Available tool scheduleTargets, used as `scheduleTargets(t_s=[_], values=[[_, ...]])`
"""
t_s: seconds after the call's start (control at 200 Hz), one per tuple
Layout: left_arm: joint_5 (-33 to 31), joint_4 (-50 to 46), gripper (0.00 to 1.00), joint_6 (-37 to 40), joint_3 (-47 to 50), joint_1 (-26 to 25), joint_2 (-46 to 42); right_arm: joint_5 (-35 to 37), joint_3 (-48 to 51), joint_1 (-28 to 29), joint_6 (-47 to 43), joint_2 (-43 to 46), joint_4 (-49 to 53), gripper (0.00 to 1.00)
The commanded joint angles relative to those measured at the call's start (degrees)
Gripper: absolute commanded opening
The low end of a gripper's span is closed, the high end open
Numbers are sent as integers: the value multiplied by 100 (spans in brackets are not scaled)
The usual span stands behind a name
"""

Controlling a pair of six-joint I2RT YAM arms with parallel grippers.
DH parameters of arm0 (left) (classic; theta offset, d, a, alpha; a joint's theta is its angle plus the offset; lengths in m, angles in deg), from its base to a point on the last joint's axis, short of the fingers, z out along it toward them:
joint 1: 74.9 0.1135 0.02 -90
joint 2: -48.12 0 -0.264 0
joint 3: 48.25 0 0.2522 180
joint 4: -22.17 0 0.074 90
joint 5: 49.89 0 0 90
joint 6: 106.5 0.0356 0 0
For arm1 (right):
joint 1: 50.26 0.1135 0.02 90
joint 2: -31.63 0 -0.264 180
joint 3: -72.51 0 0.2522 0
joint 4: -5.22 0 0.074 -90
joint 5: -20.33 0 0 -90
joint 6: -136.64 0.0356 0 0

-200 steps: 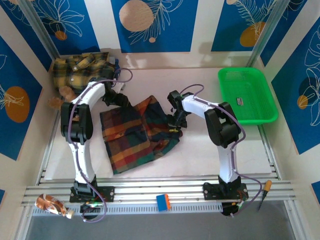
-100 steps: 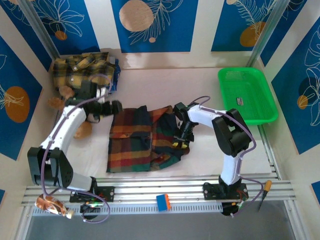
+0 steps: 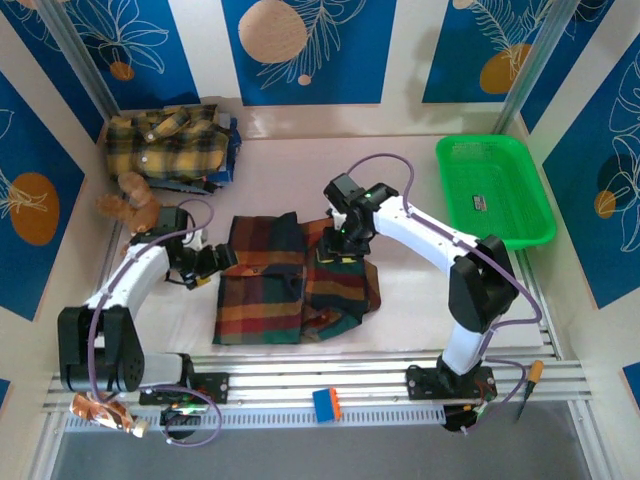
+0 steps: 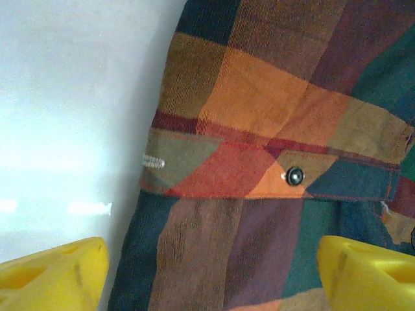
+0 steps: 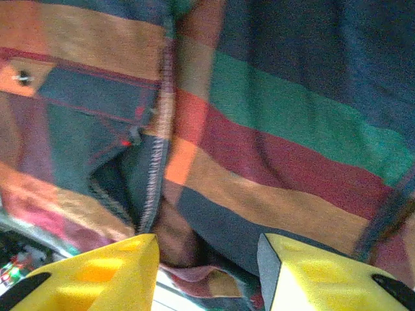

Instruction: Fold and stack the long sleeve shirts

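Observation:
My left gripper lowers outward onto the shirt's edge by the button strip [image 4: 259,172] next, since that fold lies below and outward of its fingers.
The dark green, navy, red and orange plaid shirt [image 3: 290,285] lies folded in the middle of the table. My left gripper [image 3: 212,262] hovers at its left edge. In the left wrist view the left gripper [image 4: 211,285] is open, its yellow fingertips [image 4: 55,275] wide apart over the shirt's button placket [image 4: 259,172]. My right gripper [image 3: 340,240] is over the shirt's upper right part. In the right wrist view the right gripper [image 5: 207,272] is open above the cloth [image 5: 272,149], pinching nothing. The yellow and black plaid shirt [image 3: 165,140] lies folded at the back left.
A green basket [image 3: 495,190] stands at the right. A brown teddy bear [image 3: 125,195] lies by the left wall beside the yellow shirt. A blue block [image 3: 327,403] and an orange-handled tool [image 3: 530,385] rest at the front rail.
The dark shirt went from spread at an angle to a squarer fold. The left gripper drew back to its left edge. The right gripper opened, let go and moved back over the shirt.

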Motion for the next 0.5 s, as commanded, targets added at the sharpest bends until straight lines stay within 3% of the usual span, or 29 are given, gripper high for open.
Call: scheduleTargets(t_s=[0.0, 0.135, 0.31, 0.415, 0.49], values=[[323, 290, 81, 318, -80, 117, 460, -579, -304, 150, -248, -420, -170, 46], [354, 589, 78, 441, -106, 175, 901, -685, -849, 310, -305, -922, -165, 45], [966, 1225, 72, 288, 24, 166, 1232, -1058, -1485, 404, -270, -1572, -97, 43], [1178, 1578, 63, 172, 232, 149, 1284, -1199, -1705, 404, -237, -1835, -58, 42], [1357, 1821, 52, 93, 395, 135, 1306, -1336, -1800, 402, -235, -1986, -13, 39]])
